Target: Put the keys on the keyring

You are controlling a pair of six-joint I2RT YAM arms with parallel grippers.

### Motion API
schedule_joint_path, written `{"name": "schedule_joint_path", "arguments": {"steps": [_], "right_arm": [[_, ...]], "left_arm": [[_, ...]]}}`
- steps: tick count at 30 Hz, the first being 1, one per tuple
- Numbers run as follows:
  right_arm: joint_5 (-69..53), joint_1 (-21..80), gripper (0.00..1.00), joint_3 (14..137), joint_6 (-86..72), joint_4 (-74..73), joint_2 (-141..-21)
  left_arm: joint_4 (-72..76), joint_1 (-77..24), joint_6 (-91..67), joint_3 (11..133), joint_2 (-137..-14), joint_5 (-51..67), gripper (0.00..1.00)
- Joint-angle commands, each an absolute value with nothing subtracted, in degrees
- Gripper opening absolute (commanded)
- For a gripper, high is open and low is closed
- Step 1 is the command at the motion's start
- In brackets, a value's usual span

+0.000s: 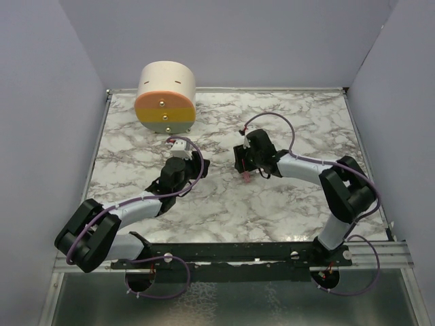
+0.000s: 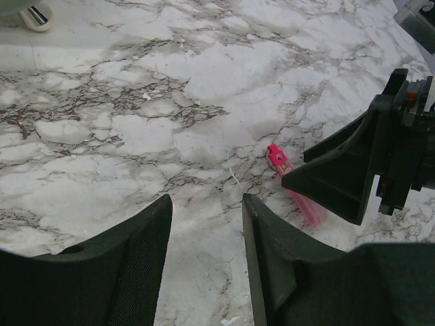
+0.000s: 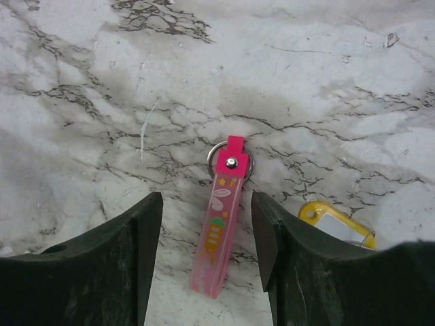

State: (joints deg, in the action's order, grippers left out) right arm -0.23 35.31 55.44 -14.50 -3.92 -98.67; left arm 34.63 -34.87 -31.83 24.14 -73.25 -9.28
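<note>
I will next move my right gripper down onto the strap just behind its rivet (image 3: 226, 189) and keep the metal ring (image 3: 212, 151) clear, because the strap lies below, between the gripper's open fingers.
The keyring (image 3: 219, 231), a pink strap with a small metal ring (image 3: 212, 151) at its far end, lies flat on the marble. My right gripper (image 3: 206, 200) is open, and the strap sits between its fingers without touching either. The keys (image 3: 334, 221), one small yellow oblong tag, lie on the marble just right of the right finger, partly hidden by it. In the left wrist view the keyring (image 2: 277, 157) shows beside the right gripper's finger (image 2: 340, 176). My left gripper (image 2: 207, 200) stands open over bare marble to the strap's left, holding nothing.
A large cream-and-orange cylinder (image 1: 165, 97) stands at the back left of the marble table (image 1: 285, 210). Grey walls close in the left, right and back sides. The two grippers (image 1: 178, 151) (image 1: 242, 161) are near each other mid-table.
</note>
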Motion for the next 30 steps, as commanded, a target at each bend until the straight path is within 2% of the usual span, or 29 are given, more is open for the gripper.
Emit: {"name": "schedule_joint_path", "arguments": {"steps": [1,19,30], "right_arm": [[4.4,35.7,0.55,58.1,-13.6,-5.0,-100.8],[4.6,35.7,0.38,58.4,-13.4,-5.6,-104.3],[5.4,35.6,0.10,57.7,-13.6,-5.9,-104.3]], "left_arm": [[35.0,-34.6,-32.1,24.8,-73.8,-8.2,0.48],[35.0,-34.5,-31.8,25.0,-74.7,-8.8,0.49],[34.9,-34.5,-31.8,25.0,-74.7,-8.7,0.49]]}}
